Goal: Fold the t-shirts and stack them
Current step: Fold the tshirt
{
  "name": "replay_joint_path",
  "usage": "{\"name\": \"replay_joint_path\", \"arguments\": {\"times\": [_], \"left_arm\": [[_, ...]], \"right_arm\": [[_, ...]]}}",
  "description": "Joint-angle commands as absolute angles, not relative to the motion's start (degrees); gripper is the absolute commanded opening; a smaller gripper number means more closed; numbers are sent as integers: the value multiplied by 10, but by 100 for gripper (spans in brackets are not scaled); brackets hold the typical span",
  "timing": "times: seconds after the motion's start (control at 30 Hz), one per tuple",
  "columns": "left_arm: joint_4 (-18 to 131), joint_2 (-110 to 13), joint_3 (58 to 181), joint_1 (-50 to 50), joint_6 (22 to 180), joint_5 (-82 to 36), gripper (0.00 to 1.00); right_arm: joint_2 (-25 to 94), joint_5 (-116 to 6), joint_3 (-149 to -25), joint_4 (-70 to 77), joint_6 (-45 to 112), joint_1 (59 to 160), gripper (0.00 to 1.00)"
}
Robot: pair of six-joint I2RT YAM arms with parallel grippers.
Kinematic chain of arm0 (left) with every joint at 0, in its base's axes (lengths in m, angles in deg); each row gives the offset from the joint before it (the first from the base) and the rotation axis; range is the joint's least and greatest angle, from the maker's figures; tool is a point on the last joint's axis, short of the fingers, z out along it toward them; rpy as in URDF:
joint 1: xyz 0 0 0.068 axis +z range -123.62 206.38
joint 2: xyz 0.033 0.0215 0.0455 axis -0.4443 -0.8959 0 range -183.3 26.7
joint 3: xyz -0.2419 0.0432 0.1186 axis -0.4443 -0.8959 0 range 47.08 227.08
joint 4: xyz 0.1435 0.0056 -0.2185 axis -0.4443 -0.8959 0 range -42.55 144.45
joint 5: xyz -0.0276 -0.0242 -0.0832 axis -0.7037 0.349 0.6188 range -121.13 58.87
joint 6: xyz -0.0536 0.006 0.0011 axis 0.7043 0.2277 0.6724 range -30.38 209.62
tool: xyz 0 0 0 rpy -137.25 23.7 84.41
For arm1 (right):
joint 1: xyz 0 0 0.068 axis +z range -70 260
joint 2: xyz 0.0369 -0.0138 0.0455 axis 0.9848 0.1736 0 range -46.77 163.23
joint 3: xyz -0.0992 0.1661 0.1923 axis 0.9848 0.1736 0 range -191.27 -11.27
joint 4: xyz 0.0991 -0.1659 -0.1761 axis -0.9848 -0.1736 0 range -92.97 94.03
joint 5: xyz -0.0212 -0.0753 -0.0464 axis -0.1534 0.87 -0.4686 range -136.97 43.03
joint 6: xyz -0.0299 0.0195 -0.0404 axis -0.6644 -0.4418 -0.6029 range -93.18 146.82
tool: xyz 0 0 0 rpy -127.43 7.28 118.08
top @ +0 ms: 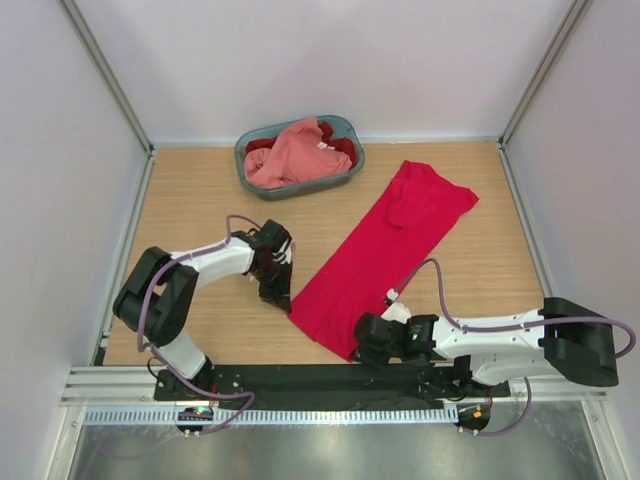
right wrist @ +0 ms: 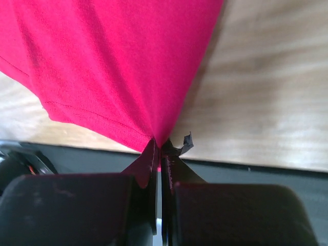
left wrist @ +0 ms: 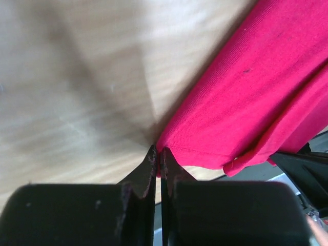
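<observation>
My right gripper needs to lift outward and release the hem corner midway along the t-shirt's edge (top: 417, 257), outward of the gripper, as the t-shirt lies long.
A bright crimson t-shirt (top: 385, 250) lies folded lengthwise in a long diagonal strip on the wooden table, collar end toward the far right. My left gripper (top: 278, 298) is shut on the near-left corner of its hem (left wrist: 169, 146). At the near-right hem corner (right wrist: 159, 138), my right gripper (top: 362, 352) is shut on the cloth too. A salmon pink t-shirt (top: 285, 155) lies bunched in the basket, over a darker red t-shirt (top: 343, 147) that shows at its edges.
The grey-blue oval basket (top: 345, 180) stands at the back of the table, left of centre. A black base rail (top: 300, 380) runs along the near edge. Frame posts and white walls close in both sides and the back.
</observation>
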State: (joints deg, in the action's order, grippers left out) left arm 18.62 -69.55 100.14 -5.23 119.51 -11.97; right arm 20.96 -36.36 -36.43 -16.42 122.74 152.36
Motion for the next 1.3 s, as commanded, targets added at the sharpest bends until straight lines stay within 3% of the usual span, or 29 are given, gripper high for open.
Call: {"name": "replay_joint_path", "arguments": {"times": [0.0,0.23,0.37,0.5,0.6,0.83,1.27], "left_arm": [[174,-635,975,-65,1235,-117,0],[134,-575,1029,-82,1259,-125,0],[98,-622,1146,-85,1255,-130,0],[81,-693,1265,-87,1257,-126,0],[76,-753,1341,-87,1264,-117,0],[69,-863,1480,-89,1279,-110,0],[73,-1001,1637,-93,1295,-96,0]], "right_arm": [[205,-340,-361,-220,1266,1562,1],[78,-259,-404,-360,1297,1580,1],[-34,-248,-407,-433,1268,1487,1],[-87,-275,-461,-523,1112,1337,1],[-27,-335,-499,-506,1009,1215,1],[125,-419,-573,-445,823,1061,1],[247,-489,-622,-371,699,929,1]]}}
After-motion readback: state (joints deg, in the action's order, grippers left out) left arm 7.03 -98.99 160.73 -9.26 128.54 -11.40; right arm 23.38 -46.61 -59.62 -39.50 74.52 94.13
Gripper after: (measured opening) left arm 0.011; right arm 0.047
